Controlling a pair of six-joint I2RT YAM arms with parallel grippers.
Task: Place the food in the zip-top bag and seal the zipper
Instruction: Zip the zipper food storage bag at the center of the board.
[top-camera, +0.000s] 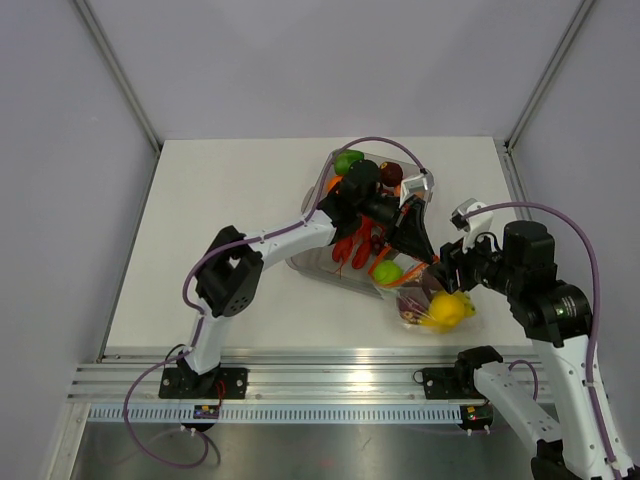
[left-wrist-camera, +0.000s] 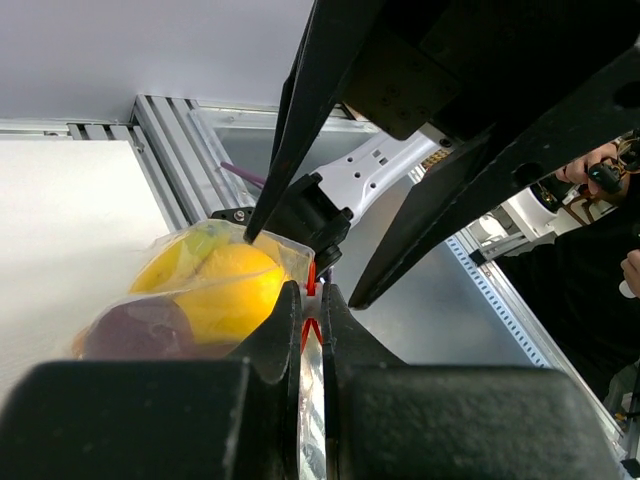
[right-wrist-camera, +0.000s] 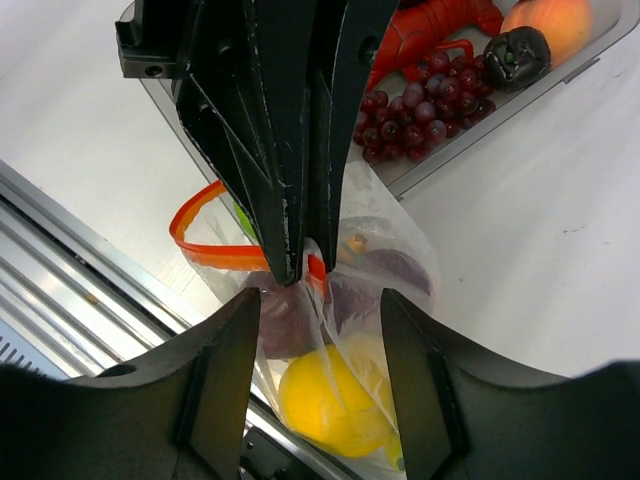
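Observation:
I should slide my left gripper left in the top view along the zipper onto the open loop's end and release, since the zipper is still open there.
The clear zip-top bag (top-camera: 440, 308) hangs near the table's front edge, holding a yellow fruit (right-wrist-camera: 325, 400) and dark purple pieces (right-wrist-camera: 290, 320). My left gripper (top-camera: 428, 258) is shut on the orange-red zipper (right-wrist-camera: 215, 255), pinching it between its fingertips (left-wrist-camera: 312, 300). One end of the zipper curves open in a loop. My right gripper (right-wrist-camera: 320, 340) is open, its fingers on either side of the bag just below the zipper, not touching it. More food lies in the rigid tray (top-camera: 312, 200): grapes (right-wrist-camera: 420, 110), lobster (right-wrist-camera: 440, 20), an orange (right-wrist-camera: 555, 20), a dark fruit (right-wrist-camera: 515, 55).
A green pepper (top-camera: 348, 160) sits at the tray's far end. The aluminium rail (top-camera: 330, 385) runs along the table's front edge. Both grippers meet close together just right of the tray's near end.

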